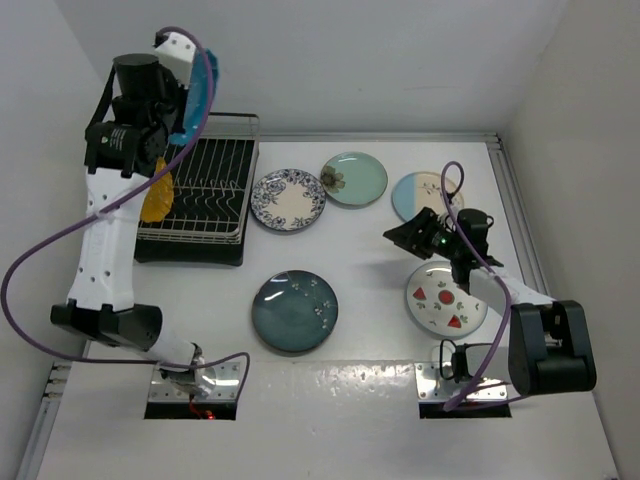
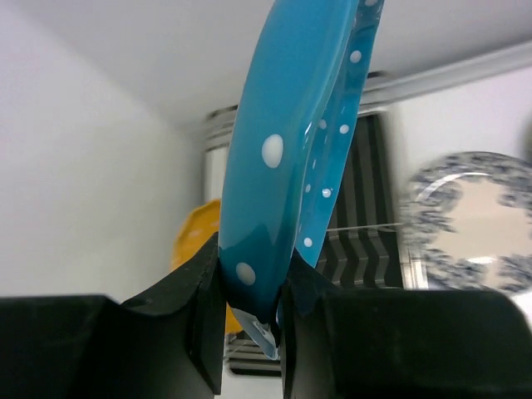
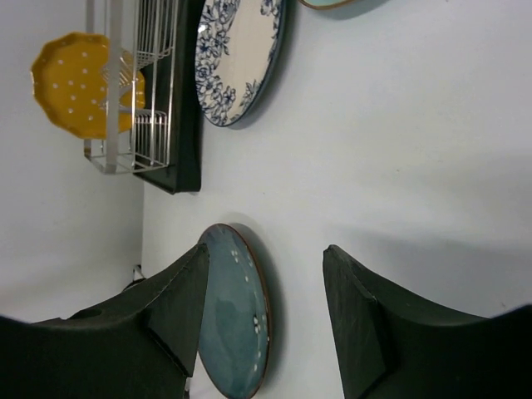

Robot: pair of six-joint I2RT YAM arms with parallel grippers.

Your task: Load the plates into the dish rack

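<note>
My left gripper lowers toward the rack slot beside the yellow plate [image 1: 157, 195] next and releases the dotted bright blue plate's rim, since that slot lies below.
My left gripper [image 1: 172, 122] is shut on the dotted bright blue plate [image 2: 287, 158], holding it on edge high above the dish rack [image 1: 205, 195]; the plate shows beside the wrist in the top view [image 1: 203, 95]. The yellow plate [image 1: 157, 195] stands upright in the rack's left side and also shows in the right wrist view [image 3: 79, 83]. My right gripper [image 1: 405, 235] is open and empty above the table. On the table lie the blue-floral plate [image 1: 288, 199], mint green plate [image 1: 355, 178], blue-and-cream plate [image 1: 424, 194], dark teal plate [image 1: 294, 311] and watermelon plate [image 1: 446, 299].
White walls close the table in on the left, back and right. The rack's black drain tray [image 1: 190, 251] sits at the far left. The right arm's cable [image 1: 452, 185] loops over the blue-and-cream plate.
</note>
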